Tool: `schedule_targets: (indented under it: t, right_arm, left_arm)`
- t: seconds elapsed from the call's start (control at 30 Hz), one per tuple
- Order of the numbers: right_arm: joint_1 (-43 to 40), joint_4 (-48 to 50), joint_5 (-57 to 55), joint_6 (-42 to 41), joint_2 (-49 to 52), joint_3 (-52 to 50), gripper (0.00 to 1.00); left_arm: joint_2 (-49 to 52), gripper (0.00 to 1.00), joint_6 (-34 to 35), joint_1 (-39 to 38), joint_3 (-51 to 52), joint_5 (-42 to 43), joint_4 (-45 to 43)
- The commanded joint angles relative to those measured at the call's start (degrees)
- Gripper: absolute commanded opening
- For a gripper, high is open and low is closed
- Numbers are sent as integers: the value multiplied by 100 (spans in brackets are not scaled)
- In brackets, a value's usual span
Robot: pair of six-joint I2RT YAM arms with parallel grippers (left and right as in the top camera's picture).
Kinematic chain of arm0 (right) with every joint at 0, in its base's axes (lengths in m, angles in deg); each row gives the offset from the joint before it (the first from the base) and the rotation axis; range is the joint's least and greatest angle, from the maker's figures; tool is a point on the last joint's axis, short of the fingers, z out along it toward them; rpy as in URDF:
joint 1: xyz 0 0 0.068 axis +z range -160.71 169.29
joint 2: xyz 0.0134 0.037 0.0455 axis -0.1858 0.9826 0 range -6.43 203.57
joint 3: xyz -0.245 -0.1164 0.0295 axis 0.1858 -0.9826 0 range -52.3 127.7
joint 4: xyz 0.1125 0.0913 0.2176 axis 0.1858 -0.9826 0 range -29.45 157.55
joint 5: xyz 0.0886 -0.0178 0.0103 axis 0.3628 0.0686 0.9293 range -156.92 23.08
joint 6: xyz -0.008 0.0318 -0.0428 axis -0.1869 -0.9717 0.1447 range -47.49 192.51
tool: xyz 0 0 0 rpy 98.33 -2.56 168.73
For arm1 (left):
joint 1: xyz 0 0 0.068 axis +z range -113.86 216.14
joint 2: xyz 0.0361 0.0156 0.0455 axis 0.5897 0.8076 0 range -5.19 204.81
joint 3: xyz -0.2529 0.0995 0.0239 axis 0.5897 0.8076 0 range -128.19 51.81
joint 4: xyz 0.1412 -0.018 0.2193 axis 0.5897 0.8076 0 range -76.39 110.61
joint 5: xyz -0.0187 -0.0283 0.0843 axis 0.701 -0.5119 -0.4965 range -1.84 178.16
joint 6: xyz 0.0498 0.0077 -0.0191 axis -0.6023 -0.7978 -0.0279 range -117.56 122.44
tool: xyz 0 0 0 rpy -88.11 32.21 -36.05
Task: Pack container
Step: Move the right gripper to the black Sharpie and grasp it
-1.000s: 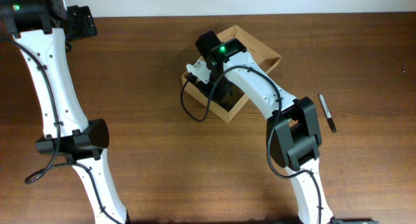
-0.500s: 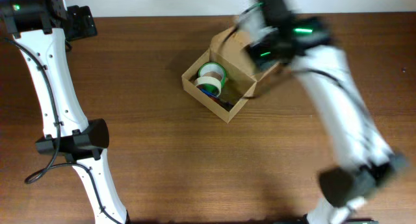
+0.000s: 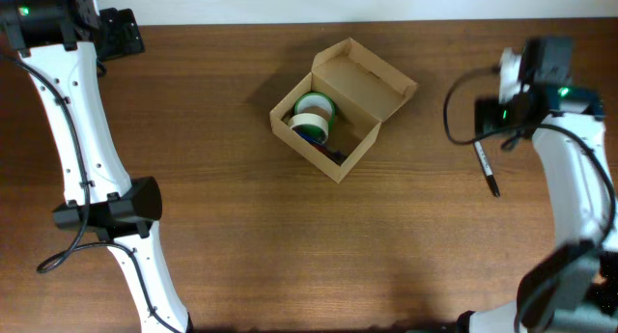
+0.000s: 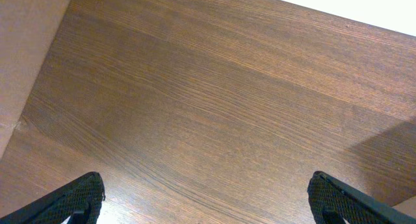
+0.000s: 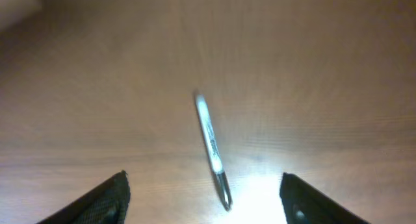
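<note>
My right gripper lowers onto its grey body [image 3: 486, 168] [image 5: 214, 157] beside the dark end next and closes, since the marker pen lies on the table below my open fingers.
The container [image 3: 365, 81] is an open tan cardboard box with its flap lid raised, in the middle of the table. Inside lie a white and green tape roll [image 3: 312, 116] and a dark item at its front corner. A marker pen [image 3: 486, 165] lies on the table to the right; in the right wrist view it [image 5: 210, 146] lies between my fingers. My right gripper [image 5: 205, 198] is open and empty above the pen; in the overhead view it [image 3: 507, 106] sits just above it. My left gripper [image 4: 207, 198] is open and empty over bare wood at the far left corner [image 3: 121, 32].
The table's far edge meets a white wall [image 3: 290, 3]. A pale surface [image 4: 26, 55] shows at the left of the left wrist view. The left arm's links [image 3: 106, 208] stretch along the table's left side.
My right arm has swung out of the box to the right and now hangs over the marker pen. The tape roll stays in the box. The left arm has not moved.
</note>
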Motion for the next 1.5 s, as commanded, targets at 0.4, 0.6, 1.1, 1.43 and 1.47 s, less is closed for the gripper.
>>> schedule_targets:
  t: [0.4,0.6,1.1,1.43,1.47]
  right_arm:
    - [-885,291,527,1023,1298,-398,64]
    - [-881,310,671,1067,1585,-398,65]
    - [-874,439,734,1036,1947,-398,57]
    - [-874,455,780,870,2203,-398,36]
    - [-874,455,785,866,2212,-398,32]
  left_arm:
    - [-116,100,-50,24,24,2,2]
    - [-116,100,-52,24,24,4,2]
    - [-116,100,-52,24,24,4,2]
    - [-116,100,-52,24,24,2,2]
    - [-116,100,-52,24,24,2,2]
